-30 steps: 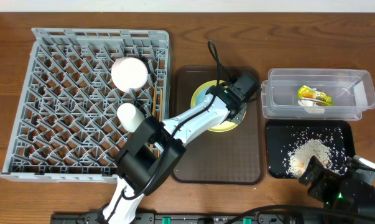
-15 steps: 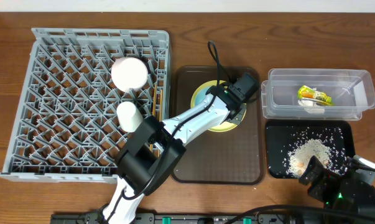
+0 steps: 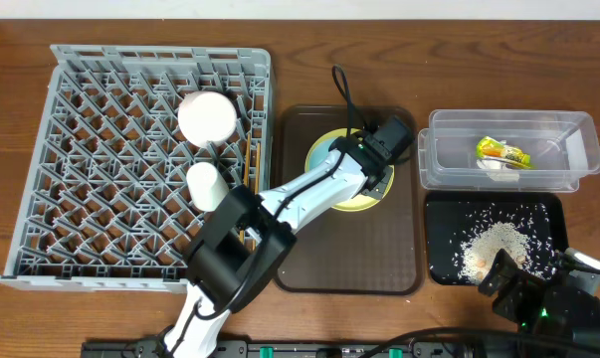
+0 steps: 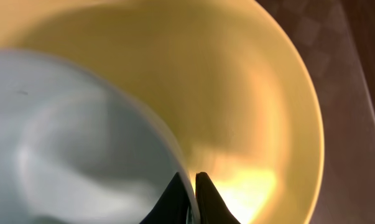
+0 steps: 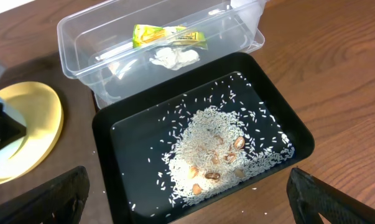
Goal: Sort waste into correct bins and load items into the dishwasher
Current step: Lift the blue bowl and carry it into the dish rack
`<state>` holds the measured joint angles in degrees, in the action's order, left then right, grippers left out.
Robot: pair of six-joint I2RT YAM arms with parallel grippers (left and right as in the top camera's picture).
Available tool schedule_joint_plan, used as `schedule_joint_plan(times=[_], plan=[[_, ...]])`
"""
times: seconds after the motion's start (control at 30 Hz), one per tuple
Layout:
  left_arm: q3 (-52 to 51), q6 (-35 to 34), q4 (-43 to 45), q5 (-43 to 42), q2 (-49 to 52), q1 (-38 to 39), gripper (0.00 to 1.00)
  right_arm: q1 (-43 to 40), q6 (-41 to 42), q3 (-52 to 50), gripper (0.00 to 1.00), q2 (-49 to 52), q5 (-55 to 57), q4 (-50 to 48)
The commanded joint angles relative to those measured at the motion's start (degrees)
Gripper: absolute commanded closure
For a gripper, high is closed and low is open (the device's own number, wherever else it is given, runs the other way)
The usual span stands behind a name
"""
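The blue bowl (image 4: 75, 143) should go next into the rack's empty near slots, which are to its left in the overhead view. My left gripper should lift across, tilt and bring it down there.
My left gripper (image 4: 192, 180) is shut on the rim of a pale blue bowl (image 4: 75, 143) that sits on the pale yellow plate (image 4: 249, 93). From above, the arm covers the gripper (image 3: 367, 159) over the plate (image 3: 357, 202). My right gripper (image 5: 190, 205) is open and empty above the near edge of the black tray (image 5: 137, 143), which holds rice leftovers (image 5: 218, 155). The clear tub (image 3: 578, 129) holds the snack wrapper (image 3: 503, 152) and white scraps (image 3: 494, 166). The grey dish rack (image 3: 100, 149) holds a white bowl (image 3: 208, 117), a smaller white cup-like piece (image 3: 206, 185) and thin wooden chopsticks (image 3: 249, 159).
The plate rests on a brown serving tray (image 3: 349, 249) between the rack and the bins. The left arm stretches from the front edge across the rack's corner to the plate. The right arm (image 3: 543, 303) sits at the front right corner.
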<state>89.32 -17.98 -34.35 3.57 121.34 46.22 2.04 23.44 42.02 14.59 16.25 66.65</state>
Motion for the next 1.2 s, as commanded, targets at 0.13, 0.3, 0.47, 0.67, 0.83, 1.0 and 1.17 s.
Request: schedule_joint_plan(times=[0.13,0.3,0.47,0.67,0.83,1.0,1.17], plan=[[1.9,0.28,-7.04,-3.74,-15.89,-1.38,0.92,-0.37,0.28,0.24,0.01,-0.02,0.22,0.07],[1.88,0.31,-16.7,-15.15,-29.59,-5.95,0.92,-0.37,0.26,0.22,0.01,-0.02,0.22,0.07],[1.88,3.39,-27.52,-23.06,-39.08,-14.47,0.92,-0.37,0.26,0.22,0.01,-0.02,0.22,0.07],[0.48,13.79,-37.81,-44.65,-43.3,-30.36,0.92,-0.37,0.28,0.22,0.01,-0.02,0.22,0.09],[-3.78,28.76,-46.64,-62.4,-42.93,-46.62,0.93,-0.37,0.28,0.24,0.01,-0.02,0.22,0.07],[-12.46,37.57,-49.62,-70.03,-42.66,-60.15,0.92,-0.37,0.26,0.22,0.01,-0.02,0.22,0.07],[-21.9,44.04,-49.59,-77.57,-39.6,-67.87,0.92,-0.37,0.28,0.22,0.01,-0.02,0.22,0.07]])
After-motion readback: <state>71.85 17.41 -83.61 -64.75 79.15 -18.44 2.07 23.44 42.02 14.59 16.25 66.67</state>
